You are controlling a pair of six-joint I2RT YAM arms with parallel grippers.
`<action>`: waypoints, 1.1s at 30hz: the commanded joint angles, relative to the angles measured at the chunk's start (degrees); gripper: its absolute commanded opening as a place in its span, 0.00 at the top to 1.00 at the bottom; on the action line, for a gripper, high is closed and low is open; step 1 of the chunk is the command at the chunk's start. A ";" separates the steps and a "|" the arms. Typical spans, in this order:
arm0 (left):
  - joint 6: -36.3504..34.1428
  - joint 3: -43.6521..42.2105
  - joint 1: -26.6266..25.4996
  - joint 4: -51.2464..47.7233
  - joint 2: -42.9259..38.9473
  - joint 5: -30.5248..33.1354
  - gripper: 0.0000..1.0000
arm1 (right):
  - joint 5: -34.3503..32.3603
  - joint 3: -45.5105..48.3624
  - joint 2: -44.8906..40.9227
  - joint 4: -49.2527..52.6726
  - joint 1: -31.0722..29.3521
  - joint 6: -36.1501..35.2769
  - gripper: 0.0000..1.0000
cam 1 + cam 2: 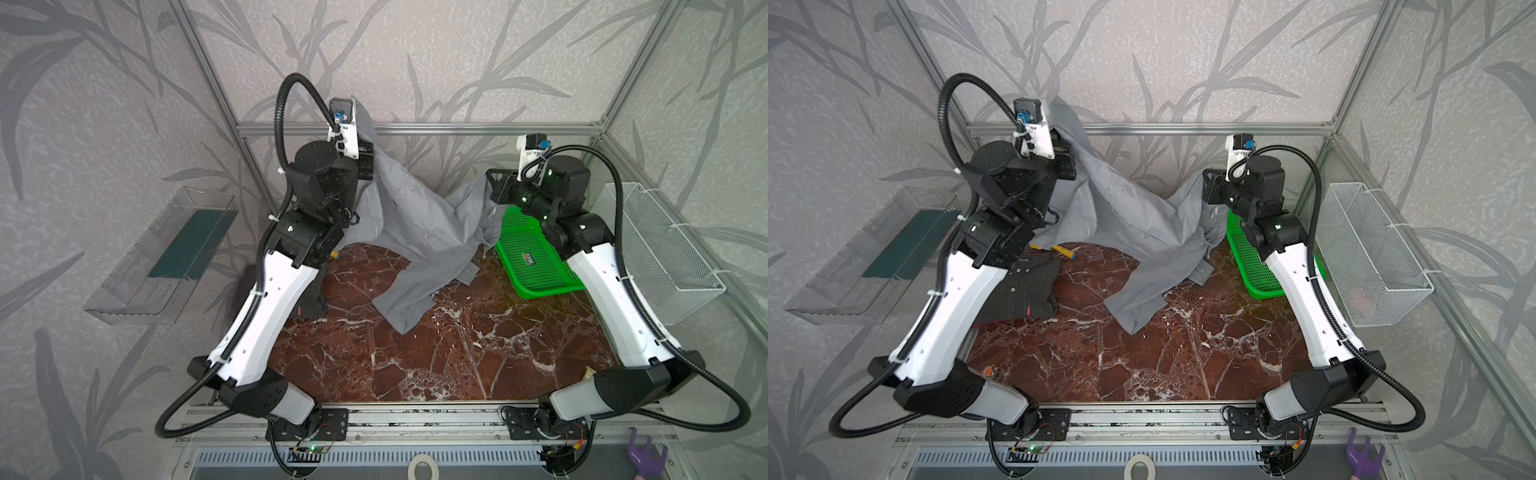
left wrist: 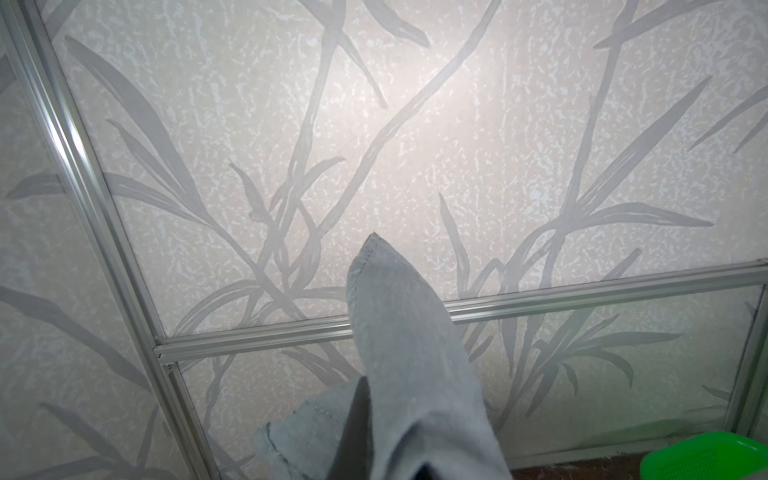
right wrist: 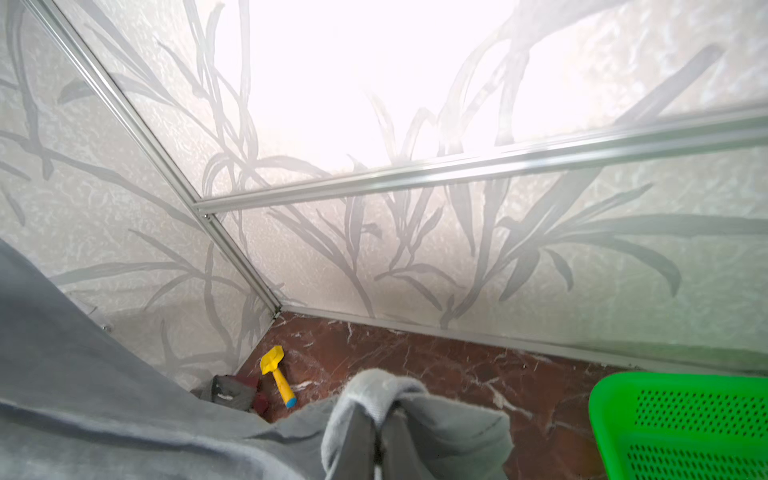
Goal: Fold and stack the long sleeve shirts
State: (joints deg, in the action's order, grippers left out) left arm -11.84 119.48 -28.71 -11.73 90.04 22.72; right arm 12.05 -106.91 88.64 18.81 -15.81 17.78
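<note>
I should move my right gripper down and back past the green mesh basket next, to release the shirt's bunched fold [image 3: 374, 390] on the bare marble, because that part of the marble is clear.
The light-grey collared shirt [image 1: 419, 224] [image 1: 1133, 224] hangs stretched between both grippers over the back of the table, its lower part trailing onto the marble. My left gripper [image 1: 368, 160] [image 2: 374, 415] is raised high at the back left and shut on one corner of it [image 2: 399, 324]. My right gripper [image 1: 494, 183] [image 3: 378, 419] is lower at the back right, shut on a bunched fold [image 3: 374, 390]. The dark pinstriped shirt [image 1: 1025, 291] lies folded at the left, partly under my left arm. A dark red cloth edge [image 3: 261, 402] shows beside it.
A green mesh basket [image 1: 536, 257] [image 3: 685, 424] sits on the table under my right arm. A yellow toy shovel [image 1: 1059, 250] lies at the back left. A white wire basket [image 1: 660, 245] hangs on the right wall and a clear tray [image 1: 162, 257] on the left.
</note>
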 commanded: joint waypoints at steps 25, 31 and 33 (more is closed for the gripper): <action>12.28 -56.29 13.42 68.97 -12.91 -20.15 1.00 | 8.96 2.95 -2.61 -29.43 6.32 -5.07 1.00; 15.24 -79.46 12.36 74.23 -22.87 -17.17 1.00 | 4.52 38.61 -21.30 -37.45 6.23 -0.64 1.00; 14.62 -86.32 10.91 75.95 -25.84 -15.57 1.00 | 3.53 48.12 -26.32 -37.98 6.15 0.64 1.00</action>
State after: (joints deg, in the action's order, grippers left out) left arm 2.63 38.57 -16.29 56.34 68.40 5.04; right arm 17.93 -66.00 66.76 -12.12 -9.54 15.46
